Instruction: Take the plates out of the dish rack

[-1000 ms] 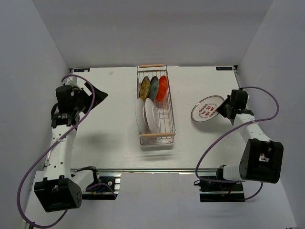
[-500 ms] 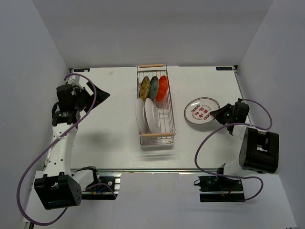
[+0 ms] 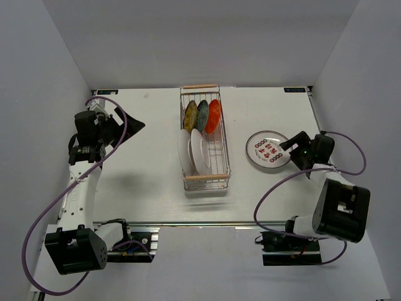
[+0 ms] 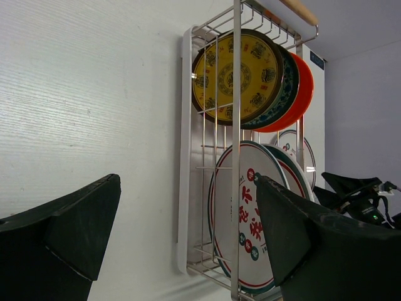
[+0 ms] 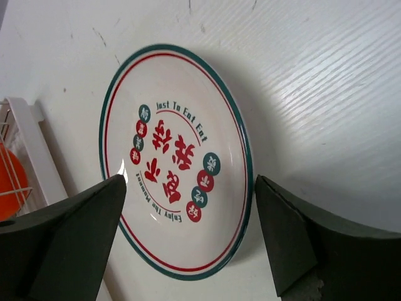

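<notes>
The teal-rimmed plate (image 3: 268,150) lies flat on the tabletop, so I should raise my right gripper toward the rack and lower it over the closer white plate's upper rim (image 3: 195,145).
The dish rack (image 3: 227,157) stands at the table's middle, with wooden handles at both ends. Its far end holds three small plates upright: yellow-olive (image 3: 190,115), grey-blue (image 3: 202,115) and orange (image 3: 213,115). Two large white plates (image 3: 200,152) stand at its near end. A teal-rimmed white plate (image 3: 268,150) with red and dark marks lies flat on the table right of the rack. My right gripper (image 3: 292,149) is open just beyond that plate's right edge, jaws apart over the plate (image 5: 175,163). My left gripper (image 3: 131,125) is open far left of the rack (image 4: 186,125), holding nothing.
In the right wrist view the rack's white corner (image 5: 28,144) and the orange plate (image 5: 7,182) show at the left edge. Grey walls close in the table on three sides. Purple cables loop from both arms.
The right gripper brought the tilted teal-rimmed plate down flat on the table, then opened and let it go. The left arm has barely moved.
</notes>
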### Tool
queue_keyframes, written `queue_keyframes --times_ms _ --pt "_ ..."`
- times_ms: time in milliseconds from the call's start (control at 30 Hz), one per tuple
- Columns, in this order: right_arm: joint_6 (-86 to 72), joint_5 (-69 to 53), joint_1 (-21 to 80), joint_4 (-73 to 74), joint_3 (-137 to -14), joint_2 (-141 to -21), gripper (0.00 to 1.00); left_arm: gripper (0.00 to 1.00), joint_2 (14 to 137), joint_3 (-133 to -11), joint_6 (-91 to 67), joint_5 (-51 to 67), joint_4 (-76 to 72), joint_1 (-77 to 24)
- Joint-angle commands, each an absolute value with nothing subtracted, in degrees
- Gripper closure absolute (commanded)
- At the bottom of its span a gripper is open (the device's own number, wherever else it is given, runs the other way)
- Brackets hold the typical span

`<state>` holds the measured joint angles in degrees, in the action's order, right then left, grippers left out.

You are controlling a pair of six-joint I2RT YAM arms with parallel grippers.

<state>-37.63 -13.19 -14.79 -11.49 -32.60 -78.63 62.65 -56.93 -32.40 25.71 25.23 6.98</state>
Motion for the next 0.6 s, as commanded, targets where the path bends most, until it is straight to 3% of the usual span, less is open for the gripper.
queue_keyframes --times_ms 0,233,500,567 --pt "-32.63 -5.81 -14.86 -2.83 -37.26 -72.26 0.11 0.02 61.26 -57.13 -32.25 26.45 24.61 6.77" --pt "-21.92 -4.83 -10.38 9.83 -47.00 -59.77 0.11 0.02 61.00 -57.04 -32.69 27.33 24.52 6.77" --pt "-16.53 -5.71 13.69 17.31 -63.79 -59.23 0.11 0.02 59.94 -57.48 -33.13 25.23 25.40 6.77" --pt "-16.09 -0.28 22.63 18.36 -67.66 -62.55 0.11 0.02 59.59 -56.87 -33.22 24.61 24.87 6.77"
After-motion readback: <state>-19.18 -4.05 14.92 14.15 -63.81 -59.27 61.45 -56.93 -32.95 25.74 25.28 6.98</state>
